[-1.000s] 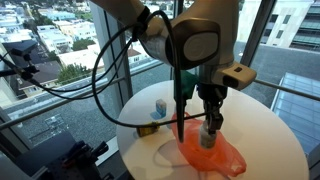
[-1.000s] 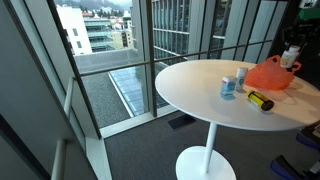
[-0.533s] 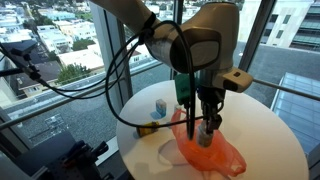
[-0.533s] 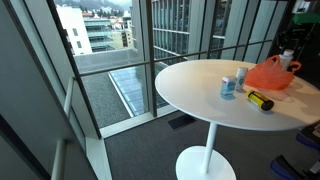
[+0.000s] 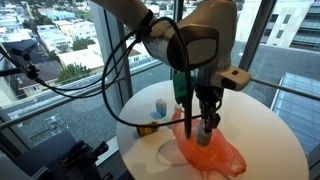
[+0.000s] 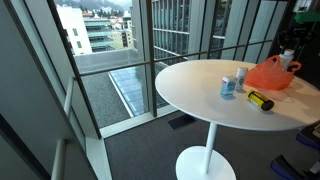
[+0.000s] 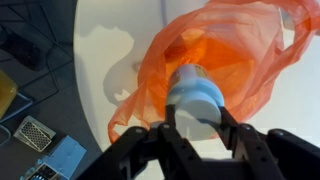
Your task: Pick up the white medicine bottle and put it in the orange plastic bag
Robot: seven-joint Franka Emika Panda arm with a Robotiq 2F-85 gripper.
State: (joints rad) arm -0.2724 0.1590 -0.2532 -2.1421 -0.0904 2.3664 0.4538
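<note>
I need to lower the white medicine bottle in my gripper into the orange plastic bag's opening point(image 5: 203, 158) point(image 7: 208, 50) next and let go of it, because that opening is below my gripper.
My gripper point(image 7: 196, 128) is shut on the white medicine bottle point(image 7: 194, 93), its fingers on both sides of it. The bottle hangs just above the open mouth of the orange plastic bag point(image 7: 255, 50), which lies crumpled on the white round table point(image 7: 110, 40). In an exterior view the gripper point(image 5: 205, 128) holds the bottle point(image 5: 205, 138) upright over the bag point(image 5: 222, 157). In an exterior view the bottle point(image 6: 289, 58) shows at the far right edge, over the bag point(image 6: 268, 74).
Two small blue-and-white bottles stand point(image 5: 160, 107) and a yellow-and-black object point(image 5: 147, 129) lies on its side near the table's edge. They also show in an exterior view, two small bottles point(image 6: 230, 87) and the yellow object point(image 6: 260, 100). Glass walls and a railing surround the table point(image 6: 190, 85).
The gripper with the bottle has moved slightly down toward the orange bag over the last second. The bag and other objects have not moved.
</note>
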